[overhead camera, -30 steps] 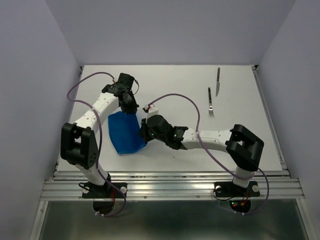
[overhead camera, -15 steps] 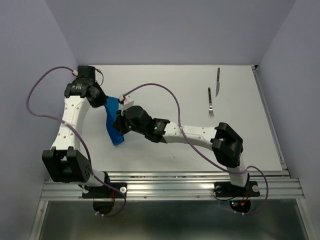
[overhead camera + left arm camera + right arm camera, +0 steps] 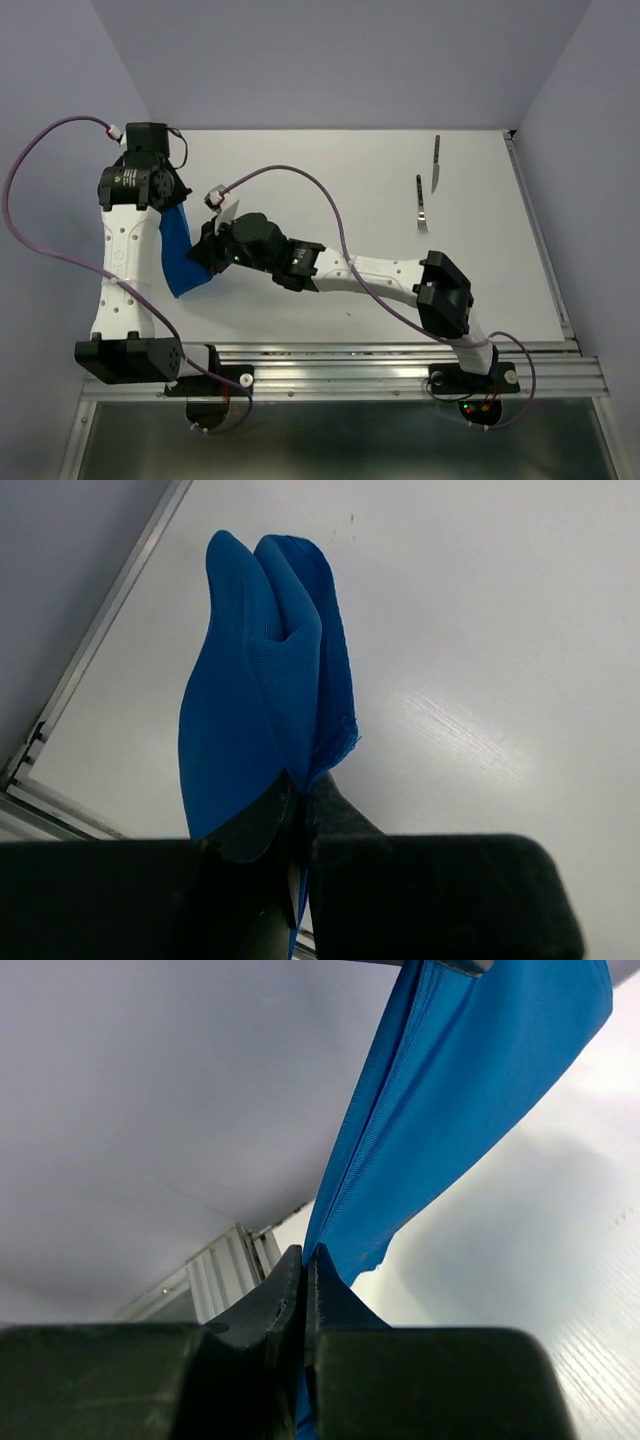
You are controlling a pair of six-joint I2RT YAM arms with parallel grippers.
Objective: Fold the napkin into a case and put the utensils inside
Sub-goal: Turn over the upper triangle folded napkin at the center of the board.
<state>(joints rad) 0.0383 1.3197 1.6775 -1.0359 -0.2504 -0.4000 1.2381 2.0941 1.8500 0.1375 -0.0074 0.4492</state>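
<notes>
My right gripper needs to carry the napkin (image 3: 180, 255) down to bare tabletop by the bar (image 3: 336, 312) and let go of it there, because that spot is below my right gripper and to its right in the top view.
The blue napkin (image 3: 180, 255) hangs lifted off the table at the far left, stretched between both grippers. My left gripper (image 3: 170, 205) is shut on its upper edge; in the left wrist view the napkin (image 3: 265, 690) droops in folds from the left gripper (image 3: 300, 790). My right gripper (image 3: 205, 262) is shut on the lower edge; the right wrist view shows the napkin (image 3: 450, 1110) pulled taut from the right gripper (image 3: 305, 1260). The fork (image 3: 421, 204) and the knife (image 3: 436, 163) lie side by side at the far right of the table.
The white table (image 3: 340, 180) is bounded by grey walls on three sides. A metal rail (image 3: 340, 360) runs along its near edge. The right arm (image 3: 360, 275) reaches across the table's middle toward the left, with its purple cable (image 3: 300, 180) looping above it.
Both arms swung left with the napkin. It went from lying mostly flat near the middle to hanging lifted and stretched at the table's left side.
</notes>
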